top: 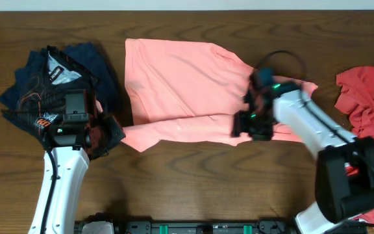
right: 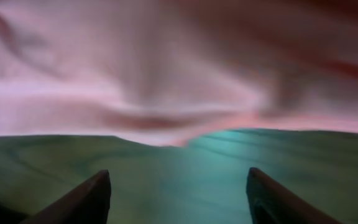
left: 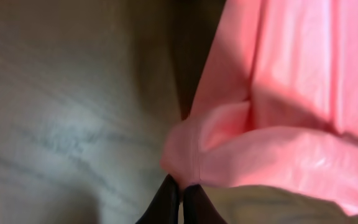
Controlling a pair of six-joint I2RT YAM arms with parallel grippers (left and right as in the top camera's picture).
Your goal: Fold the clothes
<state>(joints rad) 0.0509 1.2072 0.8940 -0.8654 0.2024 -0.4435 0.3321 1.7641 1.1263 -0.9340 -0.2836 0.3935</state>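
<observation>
I need to carry the shirt's pinched corner outward with my left gripper next, along the shirt's side edge, and let go of it there. That edge lies flat and uncovered on the outward side.
The salmon-pink T-shirt lies in the middle of the table, its lower part folded up into a band along the front. My left gripper is shut on the shirt's left corner, the fingertips pinching the folded edge. My right gripper is over the shirt's right part, open and empty, with the shirt's edge just ahead of its fingers.
A dark navy garment with a printed design lies at the left, beside my left arm. A coral-red shirt lies at the right edge. The wooden table shows at the front.
</observation>
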